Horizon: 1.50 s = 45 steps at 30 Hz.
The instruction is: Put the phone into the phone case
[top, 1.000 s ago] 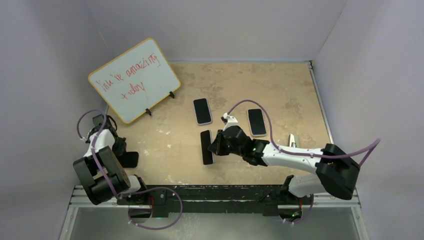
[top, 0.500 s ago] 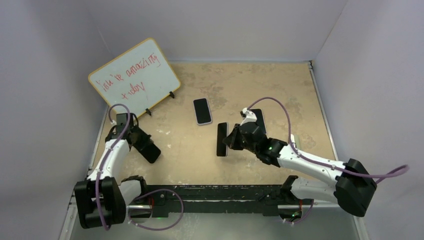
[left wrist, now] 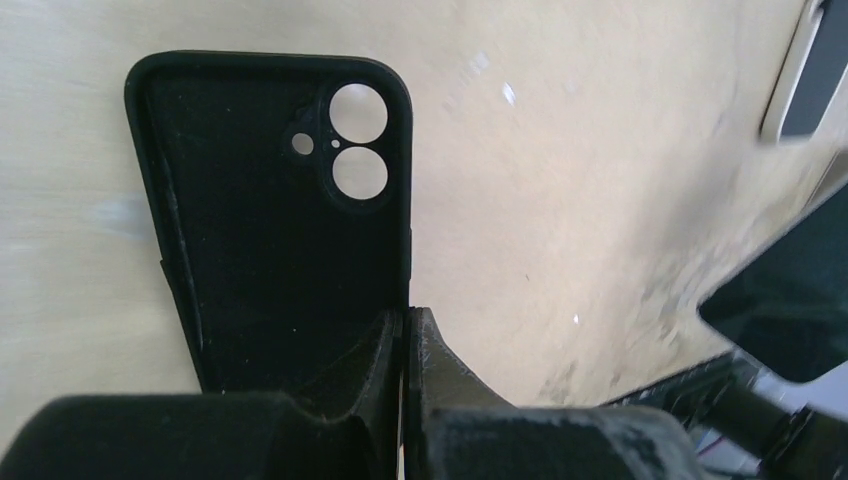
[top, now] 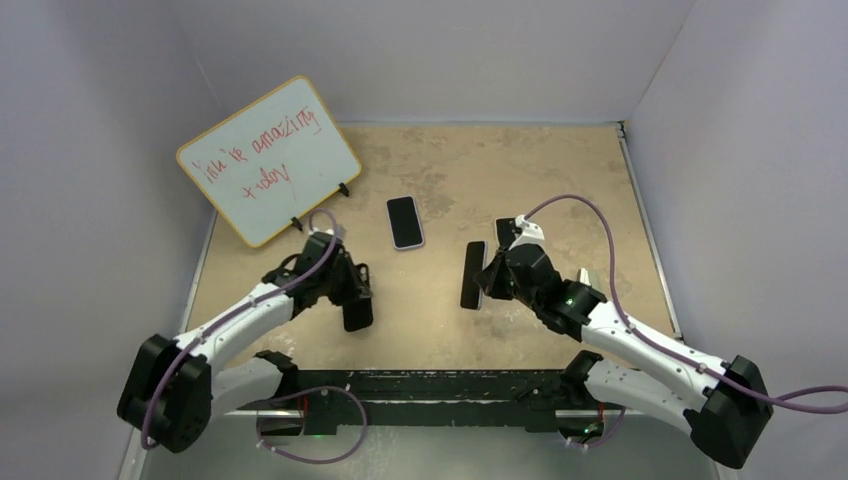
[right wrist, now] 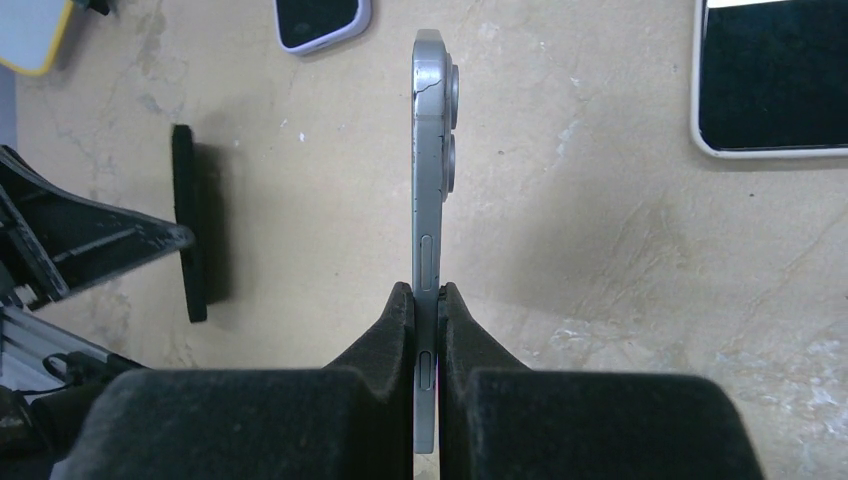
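Observation:
The robot's right gripper needs to carry the phone to the left in the top view and down next, and let go of it inside the empty case point(top: 357, 314) point(right wrist: 188, 210).
My left gripper point(top: 350, 296) is shut on the side wall of a black phone case point(top: 357, 316) and holds it left of the table's centre. In the left wrist view the case point(left wrist: 270, 210) shows its open inside and camera holes, with my gripper point(left wrist: 405, 335) pinching its right wall. My right gripper point(top: 487, 278) is shut on a grey phone point(top: 473, 275) and holds it on edge above the table. In the right wrist view the phone point(right wrist: 430, 180) stands edge-on between my gripper point(right wrist: 428, 300). The case point(right wrist: 187, 225) stands edge-on at the left there.
A purple-rimmed phone point(top: 404, 222) lies screen-up at mid table, also at the top of the right wrist view point(right wrist: 320, 20). A white-rimmed phone point(right wrist: 770, 80) lies to the right, mostly hidden under my right arm from above. A whiteboard point(top: 268, 160) stands at the back left.
My left arm has swung right from the table's left edge toward the centre with the case. My right gripper has carried the phone to the right and farther back.

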Available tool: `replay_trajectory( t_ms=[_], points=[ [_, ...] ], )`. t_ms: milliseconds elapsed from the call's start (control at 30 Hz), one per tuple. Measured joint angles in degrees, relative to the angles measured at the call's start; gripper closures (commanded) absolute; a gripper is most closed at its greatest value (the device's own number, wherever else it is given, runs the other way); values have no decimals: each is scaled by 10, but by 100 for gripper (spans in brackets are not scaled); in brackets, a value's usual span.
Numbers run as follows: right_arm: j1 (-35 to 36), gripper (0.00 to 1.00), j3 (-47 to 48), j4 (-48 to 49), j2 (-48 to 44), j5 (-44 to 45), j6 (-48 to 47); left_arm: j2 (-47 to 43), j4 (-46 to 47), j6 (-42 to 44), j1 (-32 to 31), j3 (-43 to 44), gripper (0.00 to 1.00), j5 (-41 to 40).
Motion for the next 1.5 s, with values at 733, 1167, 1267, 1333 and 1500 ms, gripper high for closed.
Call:
replay_trajectory(
  t_ms=[733,1167,1267,1333,1500],
  points=[
    [-3,100,-17,-79,-67,39,9,266,135,-60,-272,143,43,-36],
    [-3,100,-19,-7,-46,-57,42,143,129,36,-80,129,44,62],
    [-3,100,-32,40,-22,-89,59,134,130,54,-33,102,46,97],
    [-3,100,-45,69,-2,-110,71,134,141,57,-11,76,47,134],
    [-1,100,-54,129,56,-148,101,136,186,54,24,7,50,216]
  ],
)
